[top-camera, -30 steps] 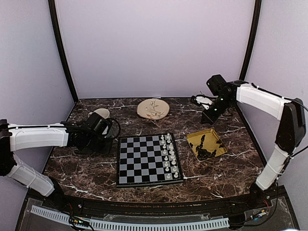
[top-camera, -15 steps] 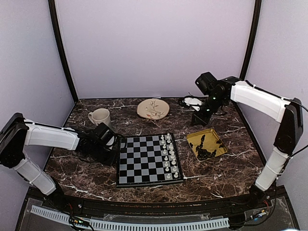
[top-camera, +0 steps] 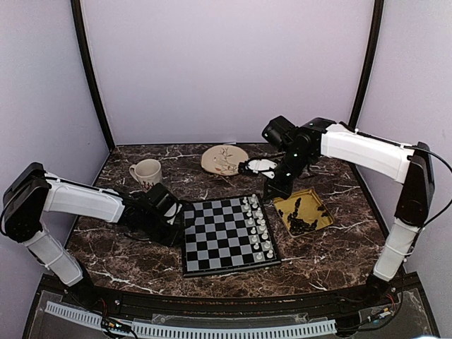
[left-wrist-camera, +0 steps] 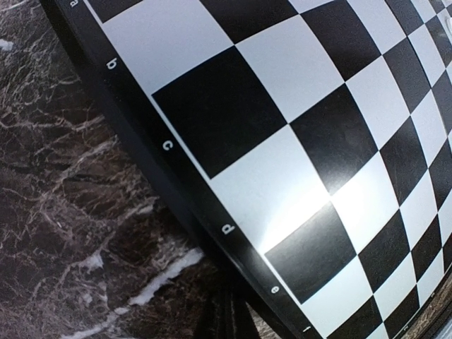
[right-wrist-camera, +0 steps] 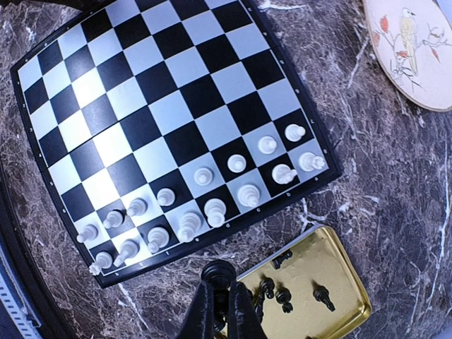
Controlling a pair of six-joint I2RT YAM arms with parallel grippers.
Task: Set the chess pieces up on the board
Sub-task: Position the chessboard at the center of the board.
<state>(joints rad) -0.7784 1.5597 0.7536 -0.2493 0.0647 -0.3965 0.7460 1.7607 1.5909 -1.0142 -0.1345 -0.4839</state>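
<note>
My right gripper should move back across the board next and go down to let go of the piece on the near row's farthest dark square [top-camera: 203, 264] [right-wrist-camera: 34, 94]. The columns opposite white are empty.
The board [top-camera: 222, 236] lies at the middle of the table, with white pieces [top-camera: 257, 227] filling its two right-hand columns. More black chess pieces [top-camera: 302, 215] lie in the yellow tray [top-camera: 321, 222] to its right. My right gripper [top-camera: 271, 191] hovers between board and tray. In the right wrist view, this gripper [right-wrist-camera: 221, 284] is shut on one black chess piece [right-wrist-camera: 217, 272], just off the edge of the board [right-wrist-camera: 176, 113]. My left gripper [top-camera: 176, 216] is shut and rests against the board's left rim [left-wrist-camera: 176, 176]; its fingers [left-wrist-camera: 226, 314] hold nothing.
A cream mug [top-camera: 147, 171] stands behind the left arm. A bird-painted plate [top-camera: 224, 159] lies at the back centre. The tray [right-wrist-camera: 339, 282] sits close to the board's right rim. Purple walls close in three sides.
The left gripper moved right against the board's left rim, and the board shifted right and turned slightly. The right arm swung left from the back toward the board, holding the black piece.
</note>
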